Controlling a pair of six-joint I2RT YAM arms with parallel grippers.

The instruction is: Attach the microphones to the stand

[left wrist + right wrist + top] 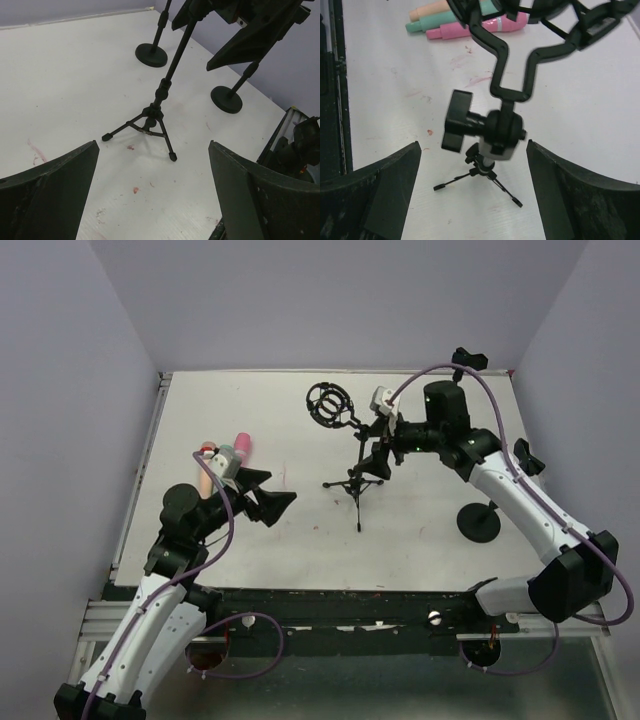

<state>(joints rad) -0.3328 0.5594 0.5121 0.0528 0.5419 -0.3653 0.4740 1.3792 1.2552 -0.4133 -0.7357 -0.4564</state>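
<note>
My left gripper swings away from the tripod next, down onto the peach microphone's handle, as that lies below it and to its left in the top view.
The black tripod stand stands mid-table with a ring-shaped shock mount on its bent arm. My right gripper is open beside the stand's knob joint, its fingers on either side and not touching. Peach, teal and pink microphones lie side by side on the table at far left. In the top view the pink one shows, the others mostly hidden by my left wrist. My left gripper is open and empty, facing the tripod.
A round-base stand stands at the right under my right arm. The left wrist view shows two such round bases behind the tripod. Purple walls close in the table on three sides.
</note>
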